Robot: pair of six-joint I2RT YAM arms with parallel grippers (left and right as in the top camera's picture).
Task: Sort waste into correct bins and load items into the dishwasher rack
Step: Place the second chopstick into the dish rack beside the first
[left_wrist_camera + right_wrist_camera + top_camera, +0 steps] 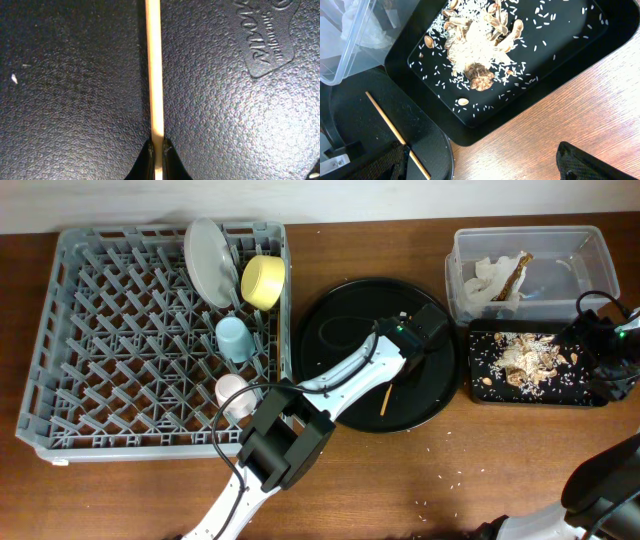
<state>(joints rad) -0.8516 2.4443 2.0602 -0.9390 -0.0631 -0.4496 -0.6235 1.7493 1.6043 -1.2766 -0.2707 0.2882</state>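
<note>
The left gripper will lift across to the gap between the cups and the rack's edge by the tray next, then go down and let go of the chopstick there.
My left gripper (pixel 398 376) (pixel 156 150) is shut on a wooden chopstick (pixel 385 400) (pixel 155 70) that lies on the round black tray (pixel 340 320). I see a second chopstick in the dishwasher rack's right-hand slot. The grey dishwasher rack (pixel 60 330) holds the white plate (pixel 207 260), yellow bowl (pixel 263 282), light-blue cup (pixel 233 337) and pink cup (pixel 233 392). The clear tub (pixel 590 240) holds white napkins (pixel 488 280) and the foil wrapper (pixel 515 272). The shallow black tray (pixel 480 385) (pixel 560 55) holds food scraps with pale crumbs (pixel 525 360) (pixel 475 45). My right gripper (pixel 610 365) (pixel 485 165) is open and empty over the table by that tray.
The round tray (pixel 360 130) sits between the rack and the bins, and the chopstick (pixel 385 117) shows on it in the right wrist view. The clear tub (pixel 350 50) stands behind the black tray. Stray crumbs dot the wooden table (pixel 450 480).
</note>
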